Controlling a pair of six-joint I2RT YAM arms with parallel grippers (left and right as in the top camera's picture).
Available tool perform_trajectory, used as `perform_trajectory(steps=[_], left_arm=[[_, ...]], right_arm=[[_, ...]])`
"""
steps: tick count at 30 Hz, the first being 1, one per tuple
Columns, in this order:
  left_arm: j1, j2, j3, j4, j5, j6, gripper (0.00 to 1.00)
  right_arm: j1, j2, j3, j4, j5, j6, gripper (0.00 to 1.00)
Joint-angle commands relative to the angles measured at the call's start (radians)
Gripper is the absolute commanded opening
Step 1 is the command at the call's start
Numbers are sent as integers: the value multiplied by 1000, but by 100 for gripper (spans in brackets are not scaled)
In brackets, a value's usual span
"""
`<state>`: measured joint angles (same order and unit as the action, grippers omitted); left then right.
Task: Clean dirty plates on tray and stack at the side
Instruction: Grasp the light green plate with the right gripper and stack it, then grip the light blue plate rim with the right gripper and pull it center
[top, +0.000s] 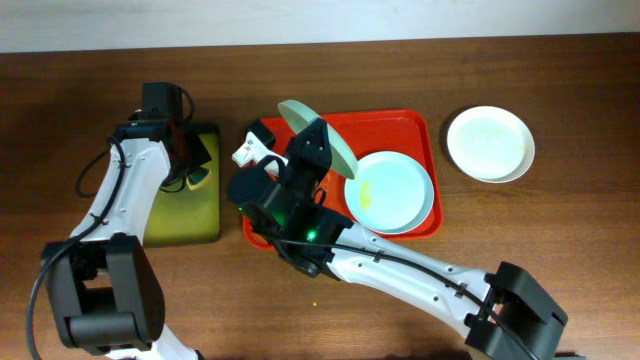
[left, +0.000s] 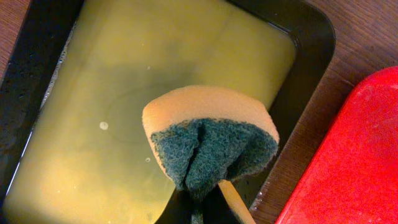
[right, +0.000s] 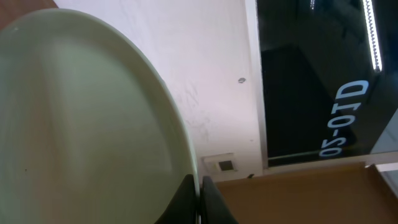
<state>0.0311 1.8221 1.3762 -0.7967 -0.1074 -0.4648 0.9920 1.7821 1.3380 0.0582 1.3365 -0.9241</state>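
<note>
My right gripper swings across next and lowers the mint plate flat onto the white plate (top: 490, 143) to release it, as that lies to its right in the overhead view.
My right gripper (top: 322, 140) is shut on the rim of a pale mint plate (top: 318, 135) and holds it tilted on edge above the left part of the red tray (top: 405, 122). In the right wrist view the plate (right: 81, 130) fills the left side, pinched between the fingers (right: 199, 186). A second mint plate (top: 390, 192) with a yellowish smear lies on the tray. A white plate (top: 490, 143) sits on the table to the right. My left gripper (top: 195, 160) is shut on a yellow and green sponge (left: 208, 140) above the yellow-green tray (left: 124, 74).
The black-rimmed yellow-green tray (top: 185, 205) holds yellowish liquid and stands left of the red tray. The red tray's corner (left: 354, 155) shows in the left wrist view. Bare wooden table (top: 560, 230) lies to the right and front.
</note>
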Motion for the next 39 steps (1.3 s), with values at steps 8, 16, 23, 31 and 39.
perform_trajectory(steps=[8,16,23,31,39], left_arm=[[-5,-18,1,2,15,6,0],[-5,-18,-1,2,45,6,0],[-5,-15,-1,6,45,6,0],[-5,-6,-1,10,45,6,0],[-6,-3,-2,10,132,6,0]], right_arm=[[-484,-81,-8,-409,-1179,1144,4],[-1385,-8,-11,-612,-1635,1266,4],[-1437,113,-11,-537,-1519,1266,31],[-1178,112,-10,-610,-1751,1209,49],[-729,-13,-13,-832,-1240,1438,99]])
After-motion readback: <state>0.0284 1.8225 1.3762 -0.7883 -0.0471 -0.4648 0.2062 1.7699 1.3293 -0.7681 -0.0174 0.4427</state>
